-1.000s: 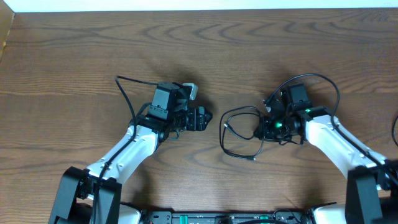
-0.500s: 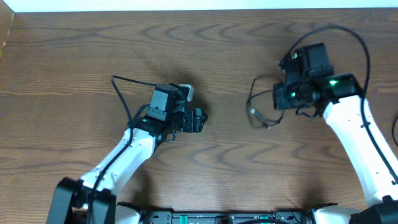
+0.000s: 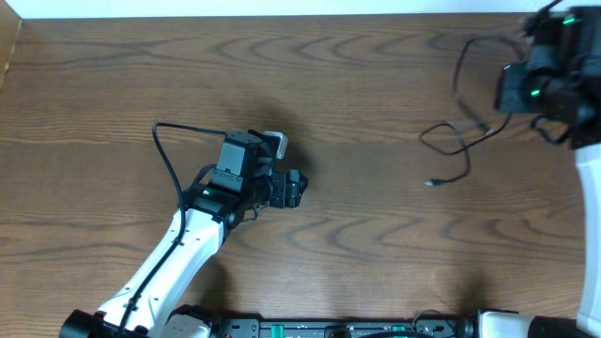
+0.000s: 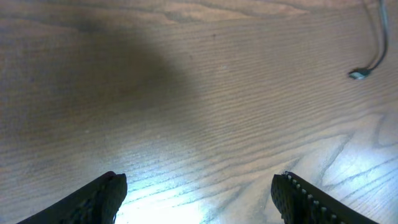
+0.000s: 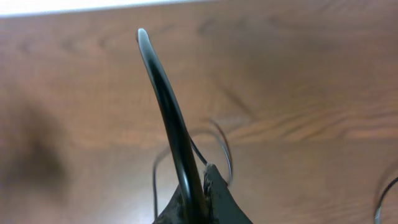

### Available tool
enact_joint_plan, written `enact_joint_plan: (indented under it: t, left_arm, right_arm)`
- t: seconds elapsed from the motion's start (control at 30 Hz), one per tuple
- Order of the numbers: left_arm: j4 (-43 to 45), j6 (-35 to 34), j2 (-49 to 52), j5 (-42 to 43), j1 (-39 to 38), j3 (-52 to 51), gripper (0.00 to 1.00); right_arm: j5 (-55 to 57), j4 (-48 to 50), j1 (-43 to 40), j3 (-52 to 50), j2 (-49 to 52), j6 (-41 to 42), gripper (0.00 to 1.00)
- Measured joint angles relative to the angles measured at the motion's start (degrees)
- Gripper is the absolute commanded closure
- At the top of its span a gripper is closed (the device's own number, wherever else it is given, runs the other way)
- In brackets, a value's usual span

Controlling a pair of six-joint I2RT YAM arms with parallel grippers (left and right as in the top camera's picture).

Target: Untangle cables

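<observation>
The robot will next swing its right gripper down and toward the right in the overhead view and release the black cable on top of the table, with the cable's plug end trailing free.
A thin black cable runs from my right gripper at the far right of the table, with loose loops and a small plug end trailing to the left. In the right wrist view the jaws are shut on the black cable, which arcs up in front of the camera. Thinner strands show below it. My left gripper stands open over bare wood at the centre left, well apart from the cable. In the left wrist view the left gripper holds nothing, and the plug end lies far off at the top right.
The left arm's own thick black wire loops out behind its wrist. The table's back edge runs along the top. A light wooden edge shows at the far left.
My right gripper has moved up and to the back right with the black cable, pulling its coil out into loose strands. The left gripper has drawn back slightly to the left.
</observation>
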Motion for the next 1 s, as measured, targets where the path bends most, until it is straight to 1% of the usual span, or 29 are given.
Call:
enact_joint_plan:
  t: [0.2, 0.4, 0.5, 0.7, 0.77, 0.83, 0.9, 1.0]
  left_arm:
    - [-0.8, 0.2, 0.0, 1.4, 0.0, 0.0, 0.2]
    - [-0.8, 1.4, 0.0, 2.2, 0.0, 0.0, 0.2]
    - [-0.8, 1.9, 0.0, 2.2, 0.0, 0.0, 0.2]
    - [-0.9, 2.1, 0.0, 2.2, 0.0, 0.0, 0.2]
    - [-0.8, 2.1, 0.0, 2.2, 0.0, 0.0, 0.2]
    - [-0.3, 2.1, 0.0, 2.2, -0.1, 0.0, 0.14]
    - [0.5, 2.3, 0.0, 2.2, -0.4, 0.0, 0.04]
    - [0.9, 2.7, 0.0, 1.8, -1.7, 0.0, 0.02]
  right_arm:
    - [-3.9, 2.1, -6.2, 5.3, 0.2, -2.0, 0.99]
    - [-7.6, 3.3, -7.0, 8.2, 4.0, -5.0, 0.99]
    - [-8.0, 5.8, -7.1, 9.3, 7.6, -6.5, 0.99]
    - [-5.9, 10.9, -9.0, 13.9, 18.0, -9.5, 0.99]
    - [-3.6, 11.5, -10.1, 17.0, 23.0, -10.4, 0.99]
    - [-1.0, 11.8, -11.6, 20.7, 28.6, -11.4, 0.99]
    - [2.4, 11.7, -13.3, 24.8, 34.5, -12.3, 0.99]
    - [6.3, 11.0, -16.4, 32.2, 43.5, -12.9, 0.99]
